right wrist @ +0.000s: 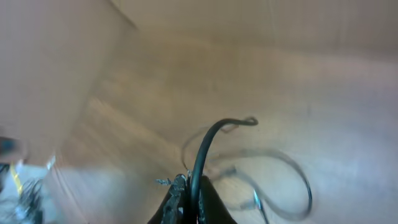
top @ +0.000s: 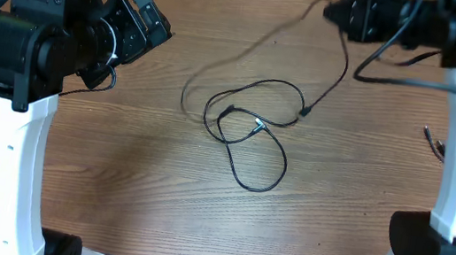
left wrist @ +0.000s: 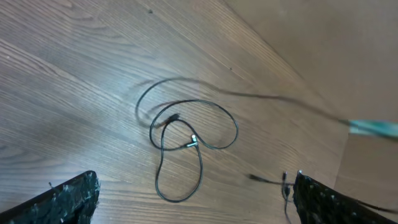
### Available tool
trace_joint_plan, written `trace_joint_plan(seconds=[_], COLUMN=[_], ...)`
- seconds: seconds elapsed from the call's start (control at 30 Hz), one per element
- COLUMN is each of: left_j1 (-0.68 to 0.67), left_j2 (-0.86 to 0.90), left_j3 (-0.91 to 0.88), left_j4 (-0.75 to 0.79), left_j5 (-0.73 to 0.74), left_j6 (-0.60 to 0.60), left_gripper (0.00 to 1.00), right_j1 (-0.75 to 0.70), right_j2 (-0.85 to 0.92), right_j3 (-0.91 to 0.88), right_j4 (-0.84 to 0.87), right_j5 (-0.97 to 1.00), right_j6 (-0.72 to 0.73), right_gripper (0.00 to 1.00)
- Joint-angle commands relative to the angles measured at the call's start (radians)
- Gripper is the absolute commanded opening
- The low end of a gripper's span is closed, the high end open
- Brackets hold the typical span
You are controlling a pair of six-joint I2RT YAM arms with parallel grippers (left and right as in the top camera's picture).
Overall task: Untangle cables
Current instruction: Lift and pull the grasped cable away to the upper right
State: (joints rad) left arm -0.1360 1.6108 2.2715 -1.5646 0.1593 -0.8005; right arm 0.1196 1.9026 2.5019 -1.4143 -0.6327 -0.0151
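My right gripper moves to its right in the overhead view and lowers the black cable it holds next, to release it clear of the loops.
Thin black cables (top: 245,130) lie in overlapping loops at the table's middle, with small plug ends inside the loops. My right gripper (top: 332,10) is shut on one cable and holds it up at the far edge. Its strands hang down to a plug (top: 304,112) and to the loops. In the right wrist view the cable (right wrist: 208,143) rises out of the shut jaws (right wrist: 191,199). My left gripper (top: 155,21) is open and empty, raised at the far left. Its view shows the loops (left wrist: 186,134) between its spread fingers (left wrist: 193,208).
A separate short black cable (top: 433,143) lies at the right by the right arm's white column; it also shows in the left wrist view (left wrist: 273,180). The wooden table (top: 113,183) ends at a far edge near the right gripper.
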Motion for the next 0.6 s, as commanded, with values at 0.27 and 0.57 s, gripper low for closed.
trace_joint_plan(seconds=[0.27, 0.57], left_j1=[-0.002, -0.002], left_j2=[0.005, 0.005], left_j3=[0.008, 0.008], left_j4=[0.001, 0.001], left_j5=[-0.013, -0.013], left_j6=[0.023, 0.023], left_gripper=[1.0, 1.0], right_j1=[0.003, 0.003], right_j2=[-0.024, -0.024], right_j3=[0.455, 0.524], right_j4=[0.159, 0.432], right_j5=[0.19, 0.305], right_j6=[0.153, 0.206], right_gripper=[0.04, 0.04])
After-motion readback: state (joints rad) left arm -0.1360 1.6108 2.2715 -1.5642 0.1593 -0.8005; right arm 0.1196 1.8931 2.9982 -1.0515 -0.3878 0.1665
